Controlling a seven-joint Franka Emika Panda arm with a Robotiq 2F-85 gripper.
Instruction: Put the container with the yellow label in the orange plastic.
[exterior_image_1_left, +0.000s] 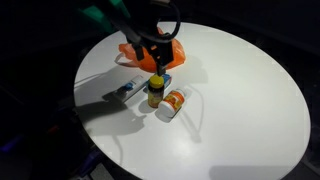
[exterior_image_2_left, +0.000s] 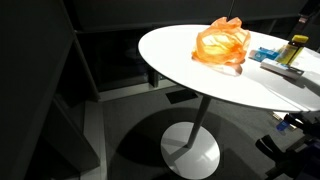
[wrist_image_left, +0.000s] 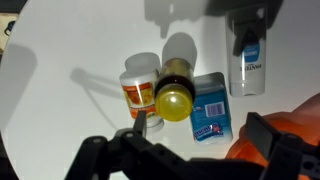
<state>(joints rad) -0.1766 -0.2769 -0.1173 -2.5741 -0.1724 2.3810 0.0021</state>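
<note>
The bottle is standing upright below my open gripper. So next I will lower my gripper with its fingers spread around the yellow cap of the dark bottle (exterior_image_1_left: 157, 80) (wrist_image_left: 174, 102) and close there.
A dark bottle with a yellow cap and yellow label (exterior_image_1_left: 155, 91) stands upright near the middle of the white round table (exterior_image_1_left: 240, 110). It also shows in an exterior view (exterior_image_2_left: 297, 50) and in the wrist view (wrist_image_left: 172, 96). The orange plastic (exterior_image_1_left: 150, 50) lies crumpled just behind it, and shows in an exterior view (exterior_image_2_left: 222, 45) and at the right edge of the wrist view (wrist_image_left: 295, 130). My gripper (exterior_image_1_left: 158, 60) hangs above the bottle, open and empty; its fingers (wrist_image_left: 200, 135) spread wide in the wrist view.
A white jar with an orange label (wrist_image_left: 140, 85) lies on its side against the bottle (exterior_image_1_left: 174, 103). A blue packet (wrist_image_left: 211, 110) and a white tube (wrist_image_left: 248, 62) lie close by. The table edge is near in an exterior view (exterior_image_2_left: 180, 75).
</note>
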